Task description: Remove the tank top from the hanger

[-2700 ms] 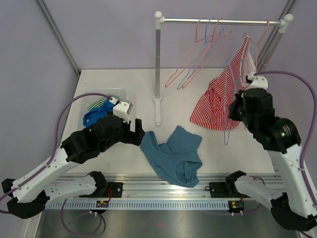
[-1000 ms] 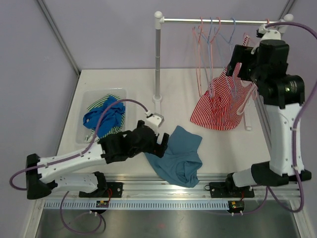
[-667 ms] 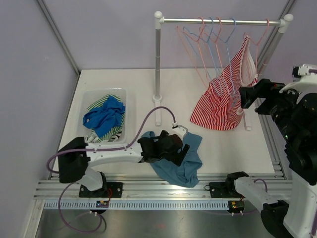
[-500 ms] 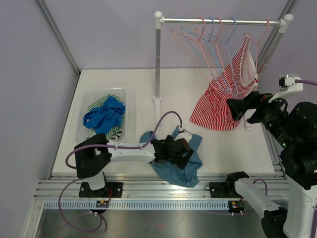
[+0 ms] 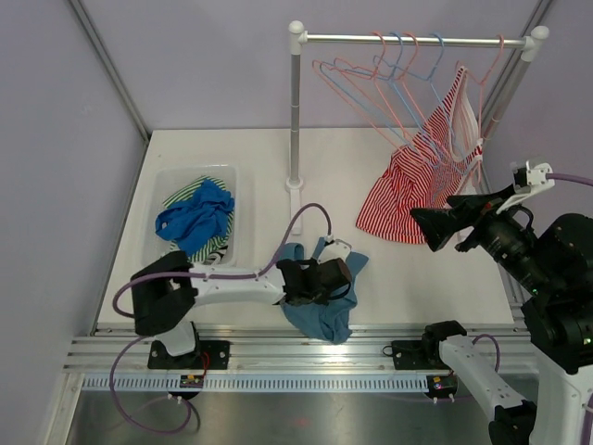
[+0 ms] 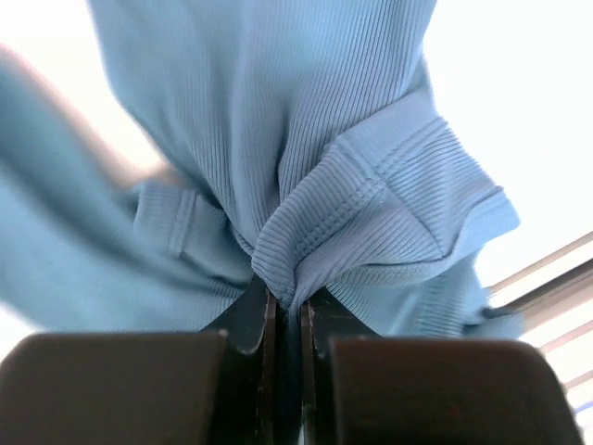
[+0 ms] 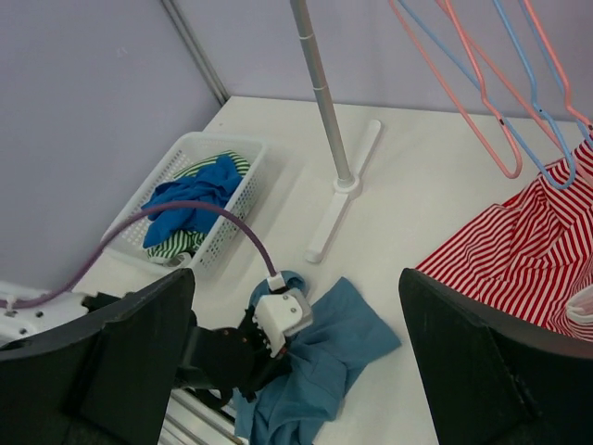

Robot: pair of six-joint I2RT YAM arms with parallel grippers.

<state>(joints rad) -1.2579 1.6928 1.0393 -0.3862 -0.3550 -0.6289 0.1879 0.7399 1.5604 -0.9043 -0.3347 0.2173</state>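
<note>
Next I need to lift the fold of cloth in my left gripper, swing it left in the top view over the white basket, already holding clothes, then lower and release it.
The red-and-white striped tank top [image 5: 408, 190] [image 7: 523, 250] hangs from a pink hanger [image 5: 480, 88] at the right end of the rack rail [image 5: 408, 40]. My right gripper [image 5: 452, 215] [image 7: 296, 357] hovers open just in front of its lower hem, holding nothing. A teal blue garment [image 5: 324, 315] [image 6: 306, 139] [image 7: 320, 380] lies bunched near the table's front edge. My left gripper [image 5: 326, 278] [image 6: 285, 311] is shut on a fold of this garment, with ribbed cloth pinched between the black fingers [image 6: 252, 320].
Several bare pink and blue hangers [image 5: 371, 79] [image 7: 482, 102] hang tilted on the rail. The rack post [image 5: 295, 120] rises from a white foot [image 7: 341, 199]. At the left a white basket [image 5: 199, 169] [image 7: 232, 139] holds blue and green-striped clothes.
My left gripper has closed on the blue garment and gathered it inward. The right arm rose and opened its gripper. The bare hangers swung left.
</note>
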